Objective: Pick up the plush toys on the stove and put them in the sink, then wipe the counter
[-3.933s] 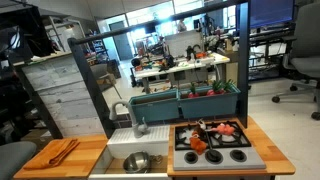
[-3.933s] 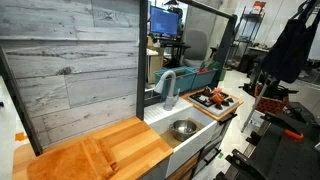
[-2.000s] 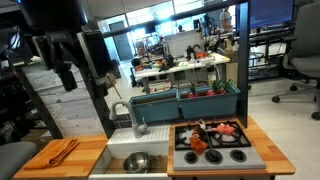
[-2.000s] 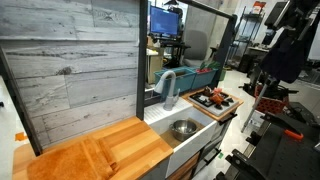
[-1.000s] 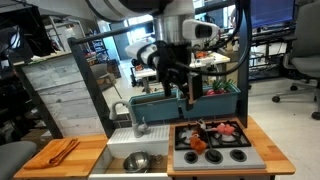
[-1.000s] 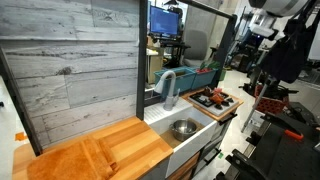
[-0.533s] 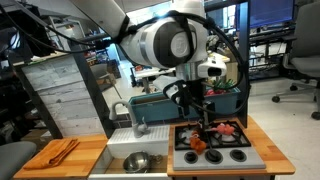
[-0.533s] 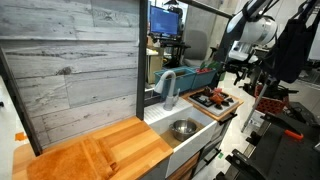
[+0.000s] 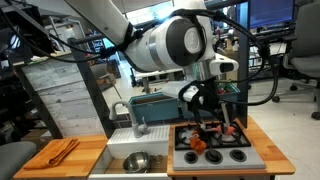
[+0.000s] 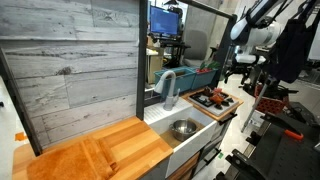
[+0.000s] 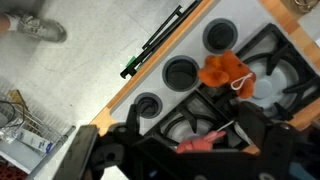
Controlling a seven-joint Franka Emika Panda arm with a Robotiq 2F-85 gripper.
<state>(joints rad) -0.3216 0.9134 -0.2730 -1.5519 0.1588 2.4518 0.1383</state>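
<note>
My open gripper moves down toward the side of the stove nearer the sink next. It goes onto the orange plush toy by the stove's knobs, lying below it there.
Red-orange plush toys (image 9: 222,130) lie on the black stove (image 9: 240,156), also seen as plush toys (image 10: 212,96) on the stove (image 10: 222,101). In the wrist view one orange plush toy (image 11: 225,70) lies on a grate, and a reddish one (image 11: 200,143) shows between my dark fingers. My gripper (image 9: 214,113) hangs open just above the toys, holding nothing; the gripper (image 10: 243,68) is small and dark here. The sink (image 9: 118,152) with its metal bowl (image 9: 137,161) is beside the stove. The wooden counter (image 9: 35,163) lies past the sink.
An orange cloth (image 9: 60,150) lies on the counter. Teal bins (image 9: 155,104) stand behind the stove, and a grey faucet (image 10: 165,85) rises over the sink (image 10: 170,116). The stove's knobs (image 11: 181,72) line its front edge. Dark frame posts (image 9: 243,60) flank the unit.
My arm has swung across from the side and come down over the stove, with the gripper now low over the toys. The toys, bowl and cloth have not moved.
</note>
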